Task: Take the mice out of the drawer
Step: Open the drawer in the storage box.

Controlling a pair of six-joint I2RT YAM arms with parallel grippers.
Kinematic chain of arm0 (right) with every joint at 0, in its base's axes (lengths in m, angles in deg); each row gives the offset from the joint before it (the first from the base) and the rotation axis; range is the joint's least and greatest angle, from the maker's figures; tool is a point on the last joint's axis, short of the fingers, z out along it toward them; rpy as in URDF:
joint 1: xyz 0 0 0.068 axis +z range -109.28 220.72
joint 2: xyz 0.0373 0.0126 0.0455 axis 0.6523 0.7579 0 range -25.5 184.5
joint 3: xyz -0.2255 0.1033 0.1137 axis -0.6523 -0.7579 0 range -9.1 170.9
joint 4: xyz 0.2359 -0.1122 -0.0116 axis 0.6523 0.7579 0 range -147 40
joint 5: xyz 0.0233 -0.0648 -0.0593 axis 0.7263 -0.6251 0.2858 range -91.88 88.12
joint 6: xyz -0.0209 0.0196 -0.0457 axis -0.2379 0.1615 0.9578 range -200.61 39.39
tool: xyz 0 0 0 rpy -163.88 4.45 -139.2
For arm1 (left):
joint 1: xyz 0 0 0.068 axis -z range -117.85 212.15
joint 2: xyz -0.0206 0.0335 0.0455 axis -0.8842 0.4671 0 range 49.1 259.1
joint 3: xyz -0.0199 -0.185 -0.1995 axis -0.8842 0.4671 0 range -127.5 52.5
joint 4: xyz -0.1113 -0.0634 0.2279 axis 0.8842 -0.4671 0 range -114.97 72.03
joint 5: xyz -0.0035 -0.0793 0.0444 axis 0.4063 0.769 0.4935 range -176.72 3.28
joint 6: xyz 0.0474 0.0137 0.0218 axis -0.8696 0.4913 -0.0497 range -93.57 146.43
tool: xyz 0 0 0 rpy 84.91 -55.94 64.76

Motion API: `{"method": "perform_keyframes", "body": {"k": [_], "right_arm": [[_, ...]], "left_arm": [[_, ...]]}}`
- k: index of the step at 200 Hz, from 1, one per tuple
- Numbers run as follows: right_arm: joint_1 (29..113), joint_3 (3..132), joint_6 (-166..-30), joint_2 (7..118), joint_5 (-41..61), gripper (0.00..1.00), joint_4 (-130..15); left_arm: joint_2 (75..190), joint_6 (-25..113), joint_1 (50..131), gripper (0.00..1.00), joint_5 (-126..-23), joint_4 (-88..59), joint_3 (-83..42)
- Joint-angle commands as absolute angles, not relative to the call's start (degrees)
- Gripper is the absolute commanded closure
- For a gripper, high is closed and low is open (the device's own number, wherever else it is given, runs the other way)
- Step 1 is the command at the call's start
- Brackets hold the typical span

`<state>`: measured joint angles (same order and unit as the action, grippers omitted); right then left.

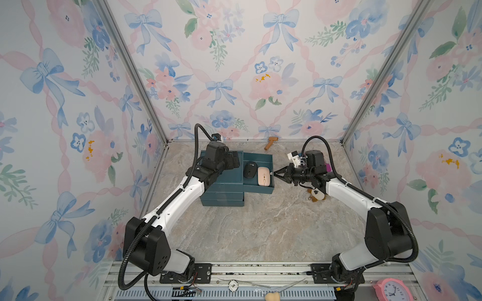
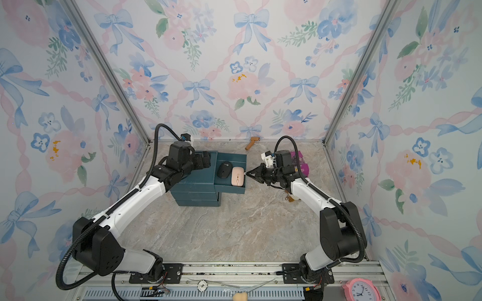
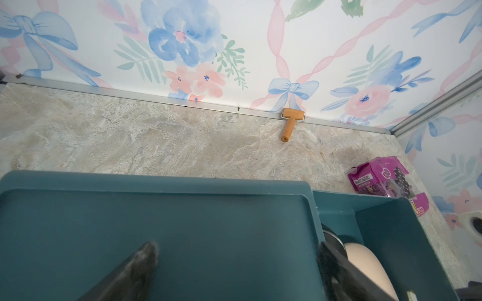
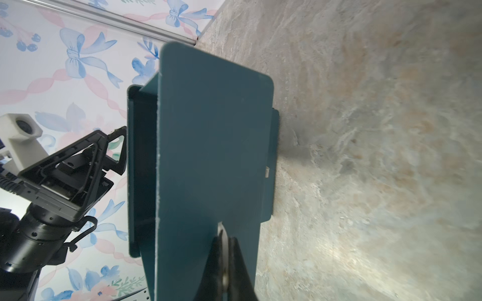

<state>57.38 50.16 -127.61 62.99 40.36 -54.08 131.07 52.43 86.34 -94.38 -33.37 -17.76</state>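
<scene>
The robot's right gripper will next pull the small light handle tab (image 1: 271, 173) inside it a little farther from the teal cabinet (image 1: 221, 194) and let go, since both mice lie uncovered.
A teal drawer (image 1: 258, 189) stands pulled out to the right of its teal cabinet (image 1: 221, 194). Two mice lie side by side in it, a black mouse (image 1: 250, 169) and a pale pink mouse (image 1: 264, 176), seen in both top views. My right gripper (image 1: 274, 174) is shut on the small light handle tab at the drawer's front face (image 4: 208, 146), the tab pinched between its fingertips (image 4: 234, 243). My left gripper (image 3: 237, 256) rests open over the cabinet top, nothing between its fingers. The pink mouse (image 3: 365, 263) shows just beyond one finger.
A wooden roller (image 1: 270, 142) lies by the back wall. A purple packet (image 2: 300, 160) sits behind my right wrist. A brown-and-white plush keychain (image 1: 317, 195) lies under the right forearm. A pink clock (image 1: 392, 289) stands at the front right rail.
</scene>
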Motion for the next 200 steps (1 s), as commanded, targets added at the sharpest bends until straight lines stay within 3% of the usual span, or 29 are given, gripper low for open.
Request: {"method": "perform_keyframes", "body": {"k": [1,26,42,51,62,95,148,200], "right_arm": [[55.42,49.89,-125.06,62.19,38.55,1.0,-50.21],[55.38,52.19,-123.45,62.65,37.61,1.0,-47.37],[55.26,53.94,-123.19,62.5,36.22,0.9,-45.31],[55.26,54.88,-123.32,62.27,35.73,0.82,-44.69],[55.29,56.56,-123.57,61.46,34.14,0.62,-43.62],[57.12,64.57,-122.93,56.93,18.96,0.42,-31.95],[74.21,78.35,-123.41,57.06,-12.01,0.32,-17.35],[84.79,91.78,-127.32,71.51,-24.03,0.21,-12.93]], "left_arm": [[132.12,51.14,86.28,0.02,-89.0,-39.23,-17.61],[132.37,50.87,87.01,0.02,-88.51,-39.24,-18.03],[132.5,50.87,87.39,0.02,-88.61,-39.22,-18.25],[132.48,50.91,87.58,0.02,-88.69,-39.24,-18.47],[132.5,51.02,87.69,0.02,-88.95,-39.24,-18.81],[131.88,51.2,87.7,0.02,-90.6,-39.24,-19.79],[130.28,49.99,87.64,0.02,-92.48,-39.18,-20.89],[128.0,49.56,87.63,0.02,-92.16,-37.93,-19.23]]}}
